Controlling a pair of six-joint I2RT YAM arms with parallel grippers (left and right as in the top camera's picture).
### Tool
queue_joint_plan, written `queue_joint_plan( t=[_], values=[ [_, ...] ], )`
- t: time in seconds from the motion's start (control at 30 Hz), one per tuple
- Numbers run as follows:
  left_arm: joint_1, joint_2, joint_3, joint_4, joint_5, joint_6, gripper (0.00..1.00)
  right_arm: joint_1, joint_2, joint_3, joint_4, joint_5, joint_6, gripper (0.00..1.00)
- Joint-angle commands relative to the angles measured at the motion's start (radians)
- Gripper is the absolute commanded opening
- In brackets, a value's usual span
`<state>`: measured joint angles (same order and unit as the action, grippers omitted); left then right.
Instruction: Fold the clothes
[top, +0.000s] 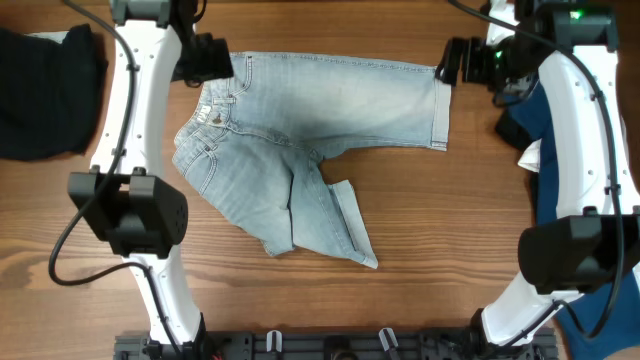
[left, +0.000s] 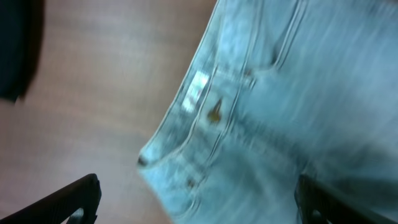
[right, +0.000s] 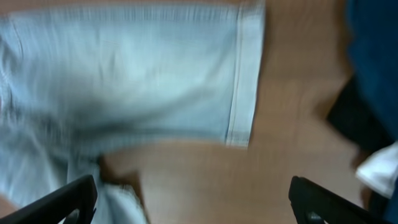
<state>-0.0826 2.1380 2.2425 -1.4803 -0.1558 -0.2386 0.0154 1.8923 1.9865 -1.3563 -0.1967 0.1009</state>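
I need to bring my right gripper back and down, so that it comes onto the near end of the angled leg's hem (top: 367, 259).
The light-blue denim shorts (top: 300, 130) lie flat on the wooden table, waist to the left, one leg stretched right and the other leg angled toward the front. My left gripper (top: 215, 62) is open above the waistband (left: 205, 106), holding nothing. My right gripper (top: 455, 65) is open above the hemmed cuff (right: 245, 74) of the stretched leg, holding nothing. Both wrist views are blurred.
A black garment (top: 40, 90) lies at the far left of the table. A dark blue garment (top: 570, 170) with a white piece lies along the right side, also in the right wrist view (right: 373, 50).
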Motion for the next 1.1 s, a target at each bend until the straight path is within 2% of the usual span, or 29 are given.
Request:
queue_joint_plan(
  t=[0.0, 0.17, 0.4, 0.7, 0.87, 1.07],
  values=[
    [0.037, -0.003, 0.002, -0.052, 0.013, -0.006, 1.00, 0.071, -0.007, -0.004, -0.061, -0.034, 0.006, 1.00],
    [0.072, -0.006, 0.002, -0.078, 0.013, -0.006, 1.00, 0.164, -0.008, -0.097, -0.053, -0.054, 0.007, 0.97],
    [0.092, -0.032, 0.002, -0.083, 0.013, -0.006, 0.99, 0.305, -0.010, -0.324, 0.047, -0.120, 0.015, 0.92],
    [0.092, -0.185, 0.002, -0.069, 0.013, -0.013, 0.99, 0.470, -0.039, -0.486, 0.127, -0.119, 0.087, 0.90],
    [0.092, -0.246, 0.002, -0.047, 0.001, -0.007, 1.00, 0.541, -0.117, -0.590, 0.170, -0.079, 0.135, 0.86],
    [0.093, -0.241, 0.000, -0.040, 0.006, -0.005, 1.00, 0.618, -0.316, -0.763, 0.237, -0.059, 0.153, 0.87]
  ],
)
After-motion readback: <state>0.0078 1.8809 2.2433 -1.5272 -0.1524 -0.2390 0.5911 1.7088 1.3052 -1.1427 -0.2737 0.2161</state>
